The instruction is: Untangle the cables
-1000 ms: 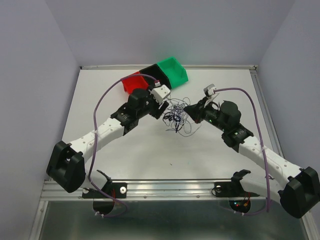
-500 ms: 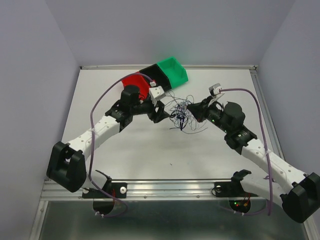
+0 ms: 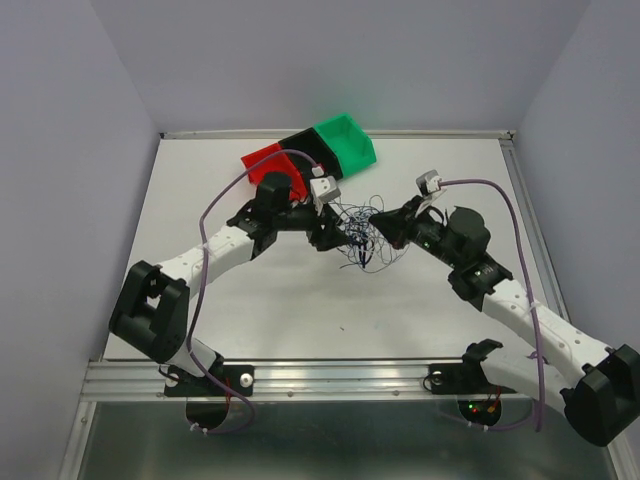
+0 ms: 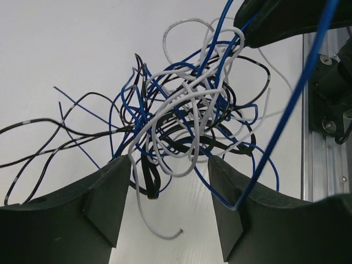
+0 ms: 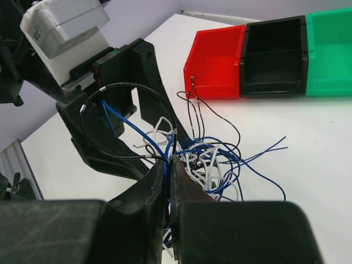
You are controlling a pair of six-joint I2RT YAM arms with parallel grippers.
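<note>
My right gripper pulls to the right in the top view, over bare tabletop, next and releases the pinched pieces of cable, since they still run into the knot.
The cables [image 3: 360, 234] lie in one knot of thin white, dark blue and black wires mid-table between both arms. My left gripper [image 3: 334, 234] is at the knot's left edge and stands open. In the left wrist view the cables [image 4: 187, 110] bunch just ahead of the left gripper [image 4: 169, 165], with a white end and a black loop hanging between the jaws. My right gripper [image 3: 381, 221] is shut on a blue and a black strand. In the right wrist view the right gripper [image 5: 170, 163] pinches them above the cables [image 5: 212, 159].
Three bins stand in a row at the back: red bin [image 3: 268, 162], black bin [image 3: 306, 148], green bin [image 3: 347, 142]. They also show in the right wrist view as red bin [image 5: 215, 60], black bin [image 5: 273, 52] and green bin [image 5: 330, 49]. A metal rail [image 3: 340, 376] runs along the near edge.
My left arm has stretched right and brought its gripper up to the knot, jaws narrowing slightly. The right gripper has kept its hold and shifted a little, dragging the knot.
</note>
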